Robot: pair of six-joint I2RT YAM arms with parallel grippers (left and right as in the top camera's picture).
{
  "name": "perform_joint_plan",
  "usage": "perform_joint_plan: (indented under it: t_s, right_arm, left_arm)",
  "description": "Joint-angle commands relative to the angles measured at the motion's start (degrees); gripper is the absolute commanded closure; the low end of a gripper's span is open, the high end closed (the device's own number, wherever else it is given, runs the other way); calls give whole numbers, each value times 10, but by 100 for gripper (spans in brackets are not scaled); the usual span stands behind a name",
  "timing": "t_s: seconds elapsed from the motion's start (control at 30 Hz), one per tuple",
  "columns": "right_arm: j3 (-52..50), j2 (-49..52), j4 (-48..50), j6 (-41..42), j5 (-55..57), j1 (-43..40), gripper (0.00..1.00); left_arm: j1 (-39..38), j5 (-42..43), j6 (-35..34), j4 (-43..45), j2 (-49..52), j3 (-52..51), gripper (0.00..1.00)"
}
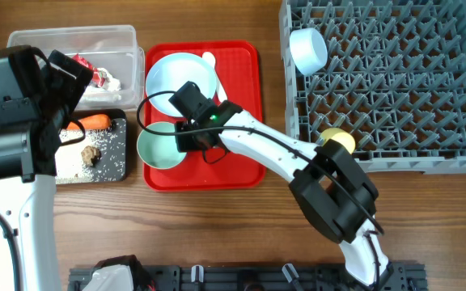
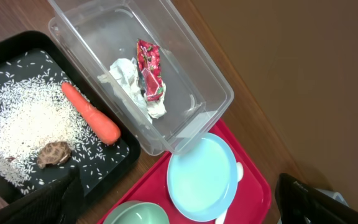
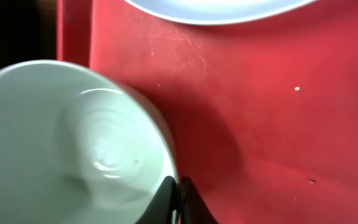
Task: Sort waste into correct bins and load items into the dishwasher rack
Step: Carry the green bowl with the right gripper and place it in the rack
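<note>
The robot's right gripper will next lift the green bowl across to the rack (image 1: 411,97), tilt it, lower it and let it go between the blue bowl and the yellow cup, where the rack's wires are empty.
My right gripper (image 3: 176,186) is shut on the right rim of the light green bowl (image 3: 61,137), which sits on the red tray (image 1: 241,121) beside the pale blue plate (image 1: 180,77) and white spoon (image 1: 209,58). My left gripper (image 2: 173,202) is open and empty, held above the bins. The clear tub (image 2: 191,62) holds the red-and-white wrapper (image 2: 149,68) and white tissue (image 2: 129,78). The black tray (image 2: 5,56) holds the carrot (image 2: 92,115), rice (image 2: 23,112) and brown lump (image 2: 53,154). The grey rack (image 1: 411,97) holds a pale blue bowl (image 1: 307,48) and the yellow cup (image 1: 338,141).
The red tray lies between the bins on the left and the rack on the right. My right arm stretches across the table from the front right to the tray. Bare wooden table lies in front of the tray and the rack.
</note>
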Motion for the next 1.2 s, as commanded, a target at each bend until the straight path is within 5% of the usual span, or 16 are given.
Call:
perform_joint_plan:
  t_s: [0.0, 0.1, 0.2, 0.47, 0.57, 0.8, 0.97, 1.17]
  right_arm:
    - [1, 19, 1, 12, 8, 5, 81]
    - [1, 19, 2, 12, 8, 5, 80]
    - [1, 19, 2, 11, 2, 5, 96]
    - [8, -73, -47, -98, -28, -71, 96]
    - [8, -165, -88, -125, 113, -107, 96]
    - [8, -346, -116, -251, 723, -121, 96]
    - [-3, -336, -184, -289, 855, -123, 96]
    - [-51, -305, -184, -368, 848, -145, 96]
  left_arm:
    - [4, -10, -7, -1, 3, 0, 0]
    - [4, -10, -7, -1, 3, 0, 0]
    - [4, -10, -7, -1, 3, 0, 0]
    - [4, -10, -7, -1, 3, 0, 0]
    - [4, -10, -7, -1, 3, 0, 0]
    - [4, -10, -7, -1, 3, 0, 0]
    - [4, -10, -7, -1, 3, 0, 0]
    - [4, -10, -7, -1, 3, 0, 0]
